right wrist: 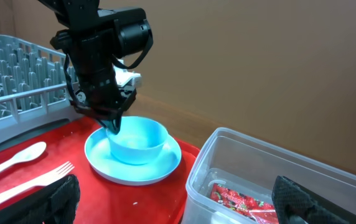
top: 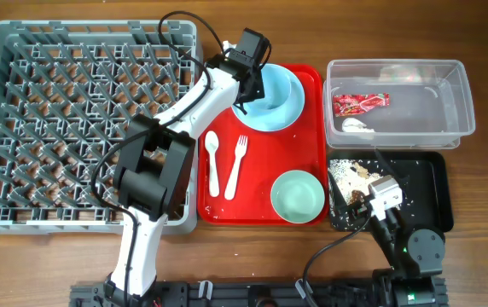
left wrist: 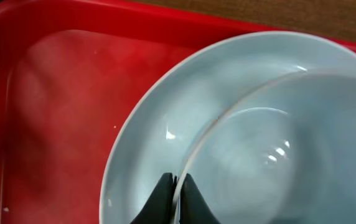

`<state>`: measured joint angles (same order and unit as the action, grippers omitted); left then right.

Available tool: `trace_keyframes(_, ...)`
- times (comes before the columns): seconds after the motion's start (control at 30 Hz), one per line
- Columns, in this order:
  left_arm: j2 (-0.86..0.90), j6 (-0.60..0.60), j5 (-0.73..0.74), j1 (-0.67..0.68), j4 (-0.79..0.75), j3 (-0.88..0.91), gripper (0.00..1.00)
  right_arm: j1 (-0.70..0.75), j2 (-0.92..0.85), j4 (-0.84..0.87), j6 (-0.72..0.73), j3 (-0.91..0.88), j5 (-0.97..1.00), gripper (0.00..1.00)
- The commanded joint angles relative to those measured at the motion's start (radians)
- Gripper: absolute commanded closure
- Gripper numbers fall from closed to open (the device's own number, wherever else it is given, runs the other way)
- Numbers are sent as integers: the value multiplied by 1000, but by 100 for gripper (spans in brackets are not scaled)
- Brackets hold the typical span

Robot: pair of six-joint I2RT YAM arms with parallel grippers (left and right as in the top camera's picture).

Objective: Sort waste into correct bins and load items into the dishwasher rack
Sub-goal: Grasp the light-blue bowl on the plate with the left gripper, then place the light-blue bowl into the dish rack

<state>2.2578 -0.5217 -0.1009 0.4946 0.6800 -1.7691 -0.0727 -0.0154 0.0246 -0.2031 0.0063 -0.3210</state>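
My left gripper lifts, turns and swings to the left in the overhead view next. It then lowers the pale blue bowl onto the dishwasher rack's tray-side wires, since they stand empty there.
My left gripper [top: 246,95] is shut on the rim of the pale blue bowl [top: 280,92], which sits on the pale blue plate [top: 265,119] at the back of the red tray; the wrist view shows both fingers [left wrist: 177,194] pinching the bowl's rim [left wrist: 271,149] over the plate [left wrist: 147,143]. The mint green bowl [top: 298,195] sits at the tray's front right. The white spoon [top: 212,162] and fork [top: 236,164] lie on the tray. The red wrapper [top: 360,103] and white napkin [top: 357,125] lie in the clear tub [top: 457,94]. My right gripper [right wrist: 178,208] is open and empty above the black tray [top: 432,183], which holds food scraps [top: 351,175].
The grey dishwasher rack [top: 5,128] fills the left side and holds nothing I can see. The red serving tray [top: 261,213] lies between the rack and the bins. The left arm reaches across the rack's right edge. The yellow cup is not in view.
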Motion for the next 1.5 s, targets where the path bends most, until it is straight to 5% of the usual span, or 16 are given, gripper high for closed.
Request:
trace_keyframes(0.0, -64, -10, -23, -9, 30, -6, 96, 6, 11, 5, -6, -1, -16, 0)
trace_keyframes(0.2, -298, -3, -190, -9, 217, -6, 96, 6, 11, 5, -6, -1, -16, 0)
trace_keyframes(0.37, -508, -4, -579, -9, 568, -6, 96, 6, 11, 5, -6, -1, -16, 0)
trace_keyframes(0.53, -508, -123, -886, -9, 852, 72, 96, 6, 11, 5, -6, -1, -16, 0)
trace_keyframes(0.67, -508, -122, -1009, -9, 771, 208, 96, 6, 11, 5, -7, -1, -16, 0)
trace_keyframes(0.87, -507, -122, -1196, -62, 433, 446, 96, 6, 11, 5, -7, -1, -16, 0)
trace_keyframes(1.0, -507, -114, -1202, -82, 351, 487, 96, 6, 11, 5, -6, -1, -16, 0)
trace_keyframes(1.37, -408, -111, -1153, -9, 373, 494, 94, 6, 11, 5, -6, -1, -16, 0)
trace_keyframes(1.47, -345, -111, -1269, 6, 449, 494, 91, 6, 11, 5, -7, -1, -16, 0)
